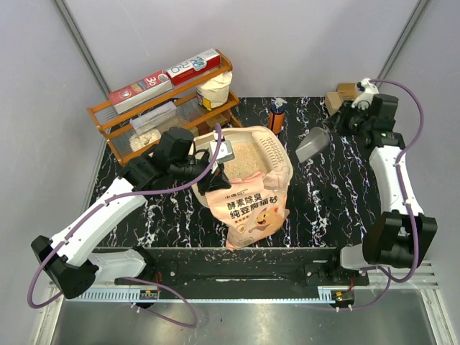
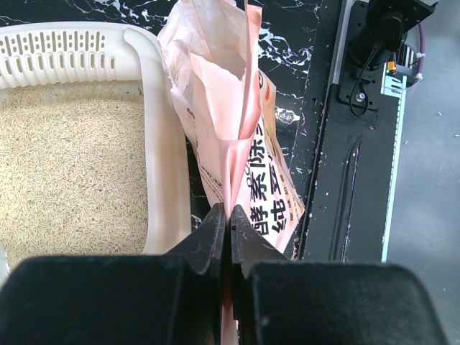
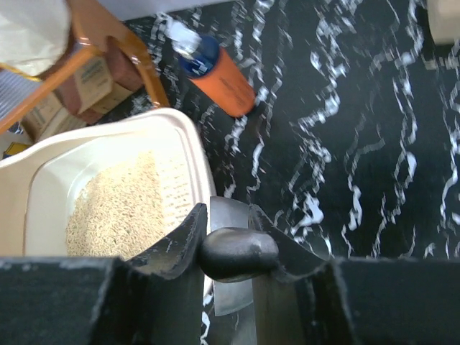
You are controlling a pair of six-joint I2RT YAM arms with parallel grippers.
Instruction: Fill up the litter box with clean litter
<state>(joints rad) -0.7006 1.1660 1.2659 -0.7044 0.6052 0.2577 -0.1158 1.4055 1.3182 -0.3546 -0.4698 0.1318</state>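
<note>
My right gripper will next carry the metal scoop (image 1: 310, 146) down toward the bare tabletop beside the litter box and release its silver-grey handle, because that spot is clear.
The cream litter box (image 1: 279, 149) sits mid-table and holds tan litter (image 1: 246, 159). The peach-orange litter bag (image 1: 249, 210) with dark characters stands against its near side. My left gripper (image 1: 218, 167) is shut on the bag's top edge. In the left wrist view the jaws (image 2: 230, 215) pinch the pink film (image 2: 230, 122), beside the box rim (image 2: 164, 144) and the litter (image 2: 72, 165). My right gripper (image 1: 332, 128) is shut on the silver-grey handle (image 3: 238, 253) of a metal scoop (image 1: 310, 146), right of the box. The right wrist view shows the box rim (image 3: 192, 144) and the litter (image 3: 115, 208).
An orange wooden rack (image 1: 165, 100) with boxes and a white sack stands at the back left. An orange bottle (image 1: 277, 116) stands behind the litter box and also shows in the right wrist view (image 3: 226, 79). A cardboard box (image 1: 343, 92) sits at the back right.
</note>
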